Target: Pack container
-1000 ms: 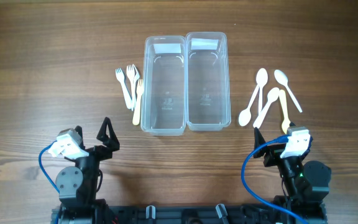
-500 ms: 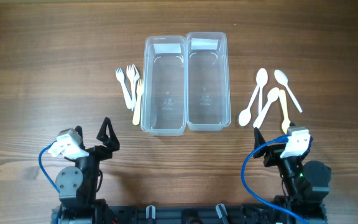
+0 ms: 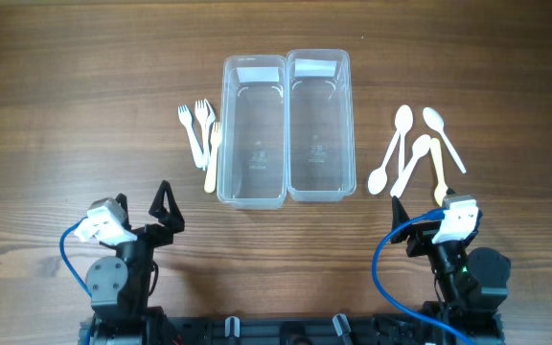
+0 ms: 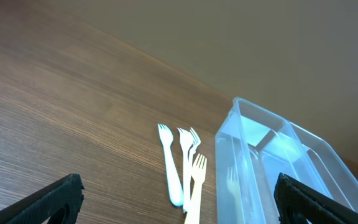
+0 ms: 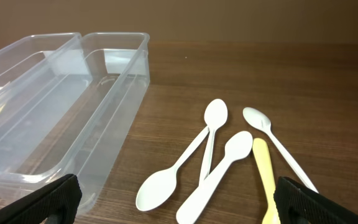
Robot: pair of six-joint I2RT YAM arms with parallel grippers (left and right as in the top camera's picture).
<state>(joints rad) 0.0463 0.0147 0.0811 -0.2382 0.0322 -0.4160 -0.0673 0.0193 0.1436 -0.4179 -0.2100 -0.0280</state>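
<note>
The right gripper moves outward next, tips down and lowers onto the neck of the pale spoon (image 3: 414, 160) beside the yellowish one, because the spoon narrows there.
Two clear plastic containers stand side by side, the left container (image 3: 254, 129) and the right container (image 3: 319, 125), both empty; they also show in the left wrist view (image 4: 253, 171) and the right wrist view (image 5: 73, 112). Four plastic forks (image 3: 199, 134) lie left of them (image 4: 184, 168). Several plastic spoons (image 3: 412, 153), one yellowish, lie to the right (image 5: 222, 158). My left gripper (image 3: 164, 213) is open and empty near the front edge (image 4: 179, 202). My right gripper (image 3: 416, 218) is open and empty just in front of the spoons (image 5: 176, 199).
The wooden table (image 3: 84, 105) carries everything. Blue cables (image 3: 70, 251) loop at both arm bases near the front edge.
</note>
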